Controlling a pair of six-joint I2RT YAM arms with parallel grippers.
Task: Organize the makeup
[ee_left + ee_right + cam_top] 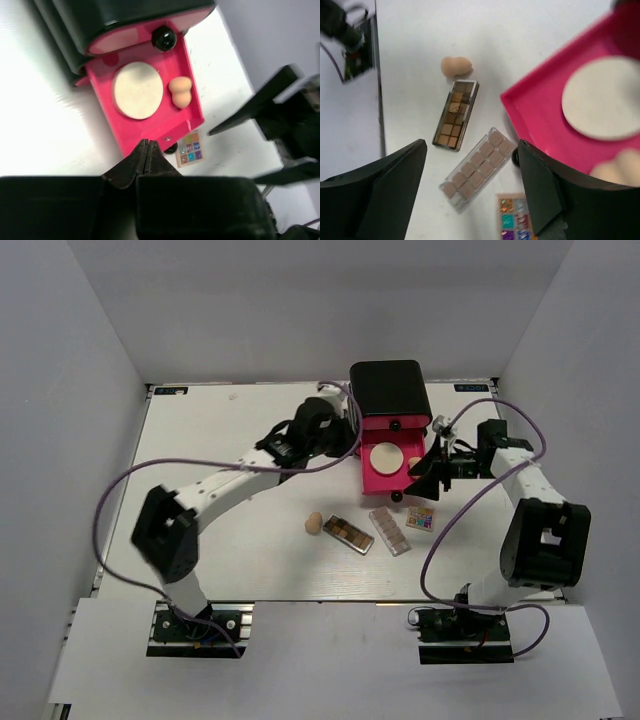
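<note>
The beige egg sponge (456,66) is outside the drawer, below my right gripper and to its left in the top view. I will next pass the palettes and go down onto the sponge.
The pink drawer (372,483) of the black box (390,390) is pulled open. It holds the round cream puff (385,457) and one beige egg sponge (413,462). The other sponge (314,523), the brown palette (349,534), the clear pinkish palette (389,530) and the small multicolour palette (420,518) lie on the table in front of it. My left gripper (350,440) is shut and empty at the drawer's left edge (147,145). My right gripper (428,478) is open and empty above the drawer's right edge, by its front corner. The lavender stick is out of view.
The white table (230,540) is walled in by grey panels at the back and both sides. In the left wrist view the right gripper's black fingers (270,107) hang close to the right of the drawer (150,131). Purple cables loop beside both arms.
</note>
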